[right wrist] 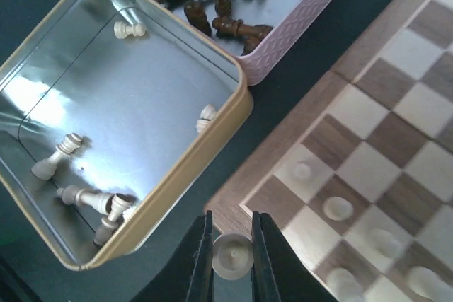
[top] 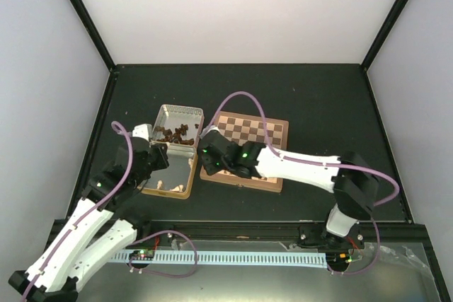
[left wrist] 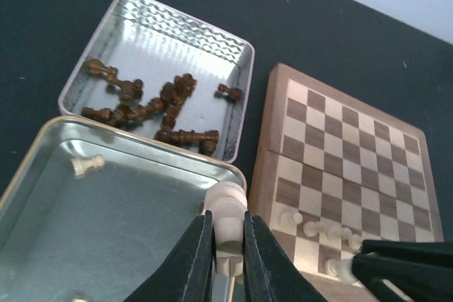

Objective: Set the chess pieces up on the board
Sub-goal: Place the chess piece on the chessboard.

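Next, my right gripper should lower onto the board's dark corner square nearest the gold tin to stand the cream piece there, since that square is still empty.
The board [top: 255,131] lies right of two tins. My left gripper [left wrist: 228,245] is shut on a pale cream chess piece [left wrist: 228,211], above the gold tin's [left wrist: 106,224] corner nearest the board [left wrist: 354,153]. In the top view the left gripper [top: 168,157] hangs over that tin. My right gripper [right wrist: 233,259] is shut on another cream piece [right wrist: 233,255], over the board's [right wrist: 375,125] near left corner edge; in the top view this right gripper [top: 209,169] is there too. Several cream pieces [right wrist: 337,208] stand on the board's near rows. Dark brown pieces [left wrist: 141,107] lie in the silver tin [left wrist: 163,47].
The silver tin [top: 178,112] sits behind the gold tin [top: 166,194], both left of the board. Loose cream pieces [right wrist: 56,157] lie on the gold tin's floor. The right arm stretches across the board's near edge. A black frame bounds the dark table.
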You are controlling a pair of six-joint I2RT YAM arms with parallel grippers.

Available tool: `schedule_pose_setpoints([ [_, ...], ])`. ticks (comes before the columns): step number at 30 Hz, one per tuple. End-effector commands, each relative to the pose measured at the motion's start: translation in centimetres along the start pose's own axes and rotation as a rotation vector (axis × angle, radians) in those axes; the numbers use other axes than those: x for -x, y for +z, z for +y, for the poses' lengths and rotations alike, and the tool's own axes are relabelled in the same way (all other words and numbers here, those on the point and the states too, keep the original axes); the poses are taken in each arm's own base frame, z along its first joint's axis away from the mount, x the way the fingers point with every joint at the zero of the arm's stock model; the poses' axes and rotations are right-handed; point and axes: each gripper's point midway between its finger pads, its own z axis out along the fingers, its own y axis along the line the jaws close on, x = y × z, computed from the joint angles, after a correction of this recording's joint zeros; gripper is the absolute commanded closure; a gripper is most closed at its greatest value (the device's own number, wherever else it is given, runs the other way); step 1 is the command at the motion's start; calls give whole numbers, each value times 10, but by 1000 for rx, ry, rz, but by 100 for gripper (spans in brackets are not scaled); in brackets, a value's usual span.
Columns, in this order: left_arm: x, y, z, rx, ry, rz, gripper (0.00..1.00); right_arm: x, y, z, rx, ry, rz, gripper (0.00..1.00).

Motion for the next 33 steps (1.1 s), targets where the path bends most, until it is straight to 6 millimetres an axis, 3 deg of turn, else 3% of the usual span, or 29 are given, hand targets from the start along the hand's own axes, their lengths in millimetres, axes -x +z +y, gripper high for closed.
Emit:
schedule_pose_setpoints([
  [1, 17, -16, 15, 77, -47, -74, 92, -5, 23, 7, -23, 77, 47, 93],
  [12, 17, -16, 15, 75, -35, -66, 91, -24, 63, 0, -132, 101, 132, 93],
  [18, 14, -14, 15, 73, -35, -58, 91, -31, 67, -13, -201, 122, 130, 93],
  [33, 16, -14, 11, 57, -33, -56, 90, -31, 72, -16, -268, 131, 133, 87],
])
